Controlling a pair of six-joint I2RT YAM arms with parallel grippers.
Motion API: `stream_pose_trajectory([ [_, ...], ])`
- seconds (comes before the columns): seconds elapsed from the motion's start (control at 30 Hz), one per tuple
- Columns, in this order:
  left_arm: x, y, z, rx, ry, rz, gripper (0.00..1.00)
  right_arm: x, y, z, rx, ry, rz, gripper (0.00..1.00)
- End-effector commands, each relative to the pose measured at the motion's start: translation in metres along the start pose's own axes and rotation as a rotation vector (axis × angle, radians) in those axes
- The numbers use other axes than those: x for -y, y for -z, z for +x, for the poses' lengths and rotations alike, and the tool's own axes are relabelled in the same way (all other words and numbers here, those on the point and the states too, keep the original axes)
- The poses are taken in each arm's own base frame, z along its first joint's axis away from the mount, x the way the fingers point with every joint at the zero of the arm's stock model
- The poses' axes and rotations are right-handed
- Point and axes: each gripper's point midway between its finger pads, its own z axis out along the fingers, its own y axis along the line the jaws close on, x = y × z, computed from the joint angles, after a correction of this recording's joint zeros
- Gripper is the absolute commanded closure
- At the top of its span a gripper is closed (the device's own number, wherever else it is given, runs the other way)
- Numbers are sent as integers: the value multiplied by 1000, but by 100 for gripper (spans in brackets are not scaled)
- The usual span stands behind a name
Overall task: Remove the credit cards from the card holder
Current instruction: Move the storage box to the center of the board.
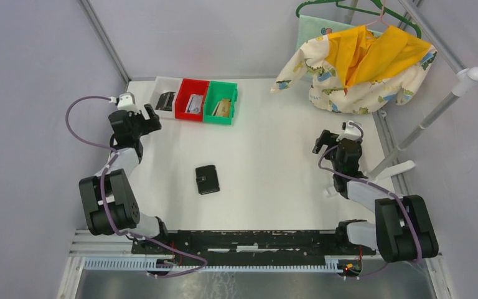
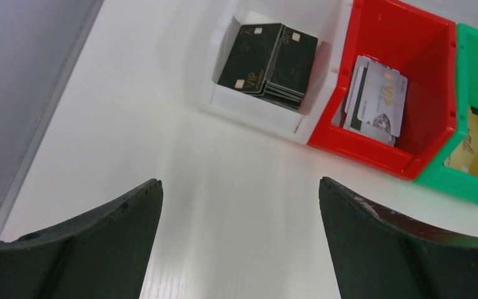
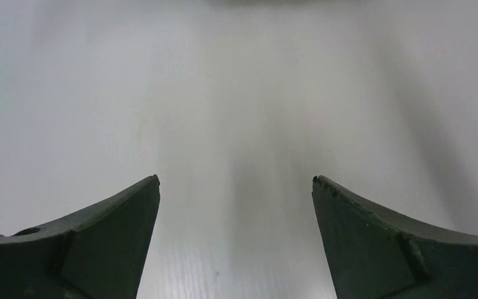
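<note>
I'll next move my right gripper left in the top view and down over the near end of the green bin's outer side, as it faces open table.
The card holder (image 1: pixel 207 179), a small black wallet, lies folded shut on the white table between the two arms. Credit cards lie in three bins at the back left: black ones (image 2: pixel 267 59) in the white bin, silvery-grey ones (image 2: pixel 379 99) in the red bin, a tan-gold one (image 2: pixel 473 146) in the green bin. My left gripper (image 2: pixel 239 180) hovers open over bare table just short of the white bin (image 1: pixel 162 93). My right gripper (image 3: pixel 235 177) is open above bare table at the right, also seen from above (image 1: pixel 319 142). Neither holds anything.
The red bin (image 1: pixel 187 87) and green bin (image 1: pixel 227 118) stand side by side next to the white one. A child's patterned and yellow garment (image 1: pixel 361 62) hangs on a pink hanger at the back right. A white stand (image 1: pixel 423 124) leans by the right table edge.
</note>
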Motion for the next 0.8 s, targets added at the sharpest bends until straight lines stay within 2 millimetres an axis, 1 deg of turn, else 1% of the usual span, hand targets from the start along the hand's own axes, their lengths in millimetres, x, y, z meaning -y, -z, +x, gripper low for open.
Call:
stream_pose_trajectory([
  [0.0,23,17,1,-123,11,97,0,-30,1,33,-233,-328,-93,4],
  [0.03,21,19,3,-156,9,90,0,-50,-2,32,-264,-287,-171,6],
  [0.07,20,19,0,-172,3,85,0,-59,-3,40,-320,-238,-170,6],
  [0.1,19,19,-1,-189,0,76,0,-65,-6,34,-311,-172,-131,6],
  [0.13,17,19,0,-209,1,70,0,-73,-5,32,-305,-116,-121,5],
  [0.17,16,19,1,-225,4,70,0,-87,-3,28,-285,-67,-126,5],
  [0.2,16,19,1,-235,5,72,0,-95,-3,23,-265,-35,-116,5],
  [0.23,16,20,0,-240,8,75,0,-107,-1,23,-269,-3,-120,4],
  [0.27,16,21,1,-249,10,81,0,-119,-3,19,-265,17,-132,4],
  [0.3,17,21,2,-259,10,87,0,-133,-4,22,-284,43,-154,4],
  [0.37,19,23,5,-284,12,101,0,-161,-7,18,-288,84,-194,4],
  [0.4,21,24,6,-295,12,111,0,-178,-7,12,-267,104,-227,3],
  [0.47,25,26,10,-320,16,132,0,-209,-11,6,-241,140,-273,3],
  [0.5,29,28,12,-329,20,158,0,-224,-16,-2,-226,149,-288,2],
  [0.53,34,31,16,-337,23,184,0,-237,-20,0,-236,165,-298,2],
  [0.57,40,33,19,-343,22,210,0,-254,-26,-7,-234,168,-316,2],
  [0.6,45,35,23,-351,13,232,0,-266,-33,-4,-251,182,-322,2],
  [0.67,60,41,36,-383,-58,277,0,-297,-47,-9,-259,201,-349,2],
  [0.7,65,44,42,-401,-89,292,0,-308,-53,-11,-254,208,-355,3],
  [0.77,71,48,51,-431,-125,312,0,-331,-64,-19,-229,209,-372,5],
])
